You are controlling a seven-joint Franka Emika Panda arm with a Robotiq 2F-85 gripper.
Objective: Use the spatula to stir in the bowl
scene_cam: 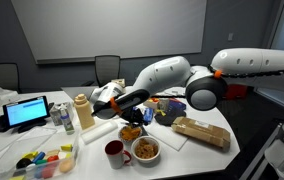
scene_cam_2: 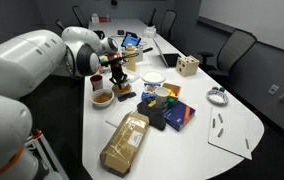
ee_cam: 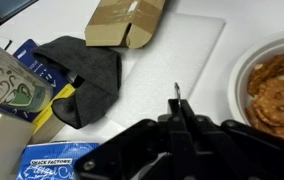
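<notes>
My gripper moves toward the right in the wrist view, over the edge of the white-rimmed bowl (ee_cam: 236, 88), to release the spatula next, because that bowl still lies beside it.
The small pale bowl (scene_cam: 131, 131) with orange-yellow food pieces sits on the white table, and also shows in an exterior view (scene_cam_2: 124, 92). My gripper (scene_cam: 132, 110) hangs just above it and appears in the other exterior view (scene_cam_2: 119, 74). In the wrist view the gripper (ee_cam: 178, 112) is shut on a thin upright piece, the spatula (ee_cam: 177, 95), seen edge-on between the fingers. A white-rimmed bowl of brown food (ee_cam: 244, 60) lies at the right edge of the wrist view; I cannot tell which bowl it is.
A larger white bowl of brown food (scene_cam: 145, 150) and a red mug (scene_cam: 114, 153) stand beside the small bowl. A brown cardboard box (scene_cam: 202, 132), a dark cloth (ee_cam: 87, 70), a patterned cup (ee_cam: 7, 85), a white mat (ee_cam: 182, 45) and a laptop (scene_cam: 27, 111) lie around.
</notes>
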